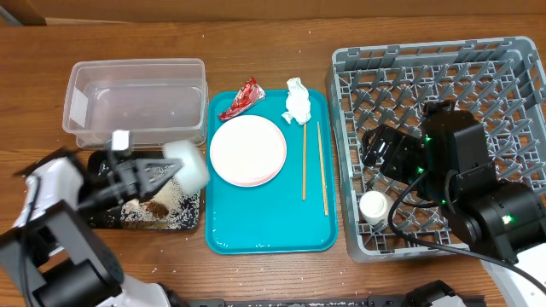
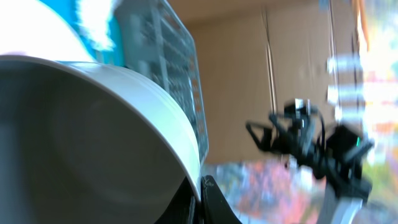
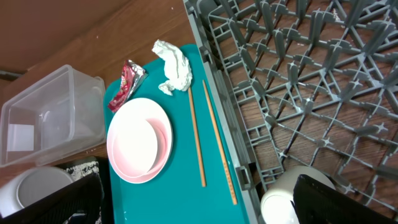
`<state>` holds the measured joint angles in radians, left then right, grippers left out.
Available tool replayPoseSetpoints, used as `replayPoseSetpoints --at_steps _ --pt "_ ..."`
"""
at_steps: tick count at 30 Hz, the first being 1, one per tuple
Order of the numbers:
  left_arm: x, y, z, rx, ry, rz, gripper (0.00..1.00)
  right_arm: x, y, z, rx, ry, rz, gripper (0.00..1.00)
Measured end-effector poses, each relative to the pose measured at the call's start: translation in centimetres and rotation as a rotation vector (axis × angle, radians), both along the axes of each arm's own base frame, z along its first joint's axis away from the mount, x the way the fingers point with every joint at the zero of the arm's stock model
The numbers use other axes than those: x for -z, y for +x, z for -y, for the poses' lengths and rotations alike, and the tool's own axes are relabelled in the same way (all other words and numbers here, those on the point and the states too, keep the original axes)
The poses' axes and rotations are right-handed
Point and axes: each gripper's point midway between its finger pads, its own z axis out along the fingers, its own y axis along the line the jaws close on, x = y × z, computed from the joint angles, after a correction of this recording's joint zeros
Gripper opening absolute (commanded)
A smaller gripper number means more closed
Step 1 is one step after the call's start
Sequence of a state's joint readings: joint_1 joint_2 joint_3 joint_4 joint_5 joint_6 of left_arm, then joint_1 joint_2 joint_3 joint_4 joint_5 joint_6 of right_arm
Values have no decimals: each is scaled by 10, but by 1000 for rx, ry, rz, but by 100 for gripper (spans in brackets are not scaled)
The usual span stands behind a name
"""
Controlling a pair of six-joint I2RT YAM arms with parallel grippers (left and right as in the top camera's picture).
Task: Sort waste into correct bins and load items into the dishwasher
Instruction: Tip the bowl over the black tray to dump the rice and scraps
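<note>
The bare near part of the teal tray is to the right of my left gripper in the overhead view. I should swing there, turn the bowl (image 1: 188,162) upright, lower it and let it go.
My left gripper (image 2: 200,186) is shut on the rim of the white bowl (image 1: 188,162), holding it tipped over the black tray (image 1: 189,223). Brownish-white food scraps (image 1: 158,209) lie in that tray. The clear tub (image 1: 136,102) stands behind it. On the teal tray lie the pink-rimmed plate (image 1: 247,149), the red wrapper (image 1: 239,98), the white napkin (image 1: 297,101) and two chopsticks (image 1: 304,162). The small white cup (image 1: 373,207) stands in the grey dish rack (image 1: 435,64) at its front left corner. My right gripper (image 3: 196,202) is open above that corner, with the cup (image 3: 283,199) well below its right finger.
The teal serving tray (image 1: 273,230) lies between the bins and the rack. The right arm (image 1: 461,162) reaches over the rack's middle. Bare wooden table runs along the back edge and in front of the trays.
</note>
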<state>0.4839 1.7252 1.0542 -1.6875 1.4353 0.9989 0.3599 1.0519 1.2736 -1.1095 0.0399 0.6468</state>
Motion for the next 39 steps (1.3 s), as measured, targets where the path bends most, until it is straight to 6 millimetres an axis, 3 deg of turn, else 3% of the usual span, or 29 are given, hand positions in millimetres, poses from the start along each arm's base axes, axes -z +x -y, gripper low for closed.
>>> replayPoseSetpoints --at_steps 5,13,17,21,23,26,28,32,35,39 --pt "-28 12 64 214 15 202 4 0 0 0 0 0 0 100" --pt "-54 36 163 519 38 517 4 0 0 0 0 0 0 100" --pt "-54 55 211 540 148 505 4 0 0 0 0 0 0 100" --pt "-69 67 245 487 159 449 4 0 0 -1 -2 3 -3 100" --pt "-72 70 251 460 152 361 4 0 -1 -1 -6 5 -4 100" --pt "-55 65 248 442 176 164 4 1 -1 -2 -8 7 -6 100" --pt "-29 50 242 440 241 -24 4 1 -2 -2 -9 8 -9 100" --pt "31 2 228 449 499 -319 4 2 -2 -2 -10 8 -13 100" --pt "69 -29 215 457 786 -377 4 2 -2 -2 -11 9 -13 100" --pt "99 -46 202 441 1158 -259 4 2 -2 -2 -11 8 -13 100"
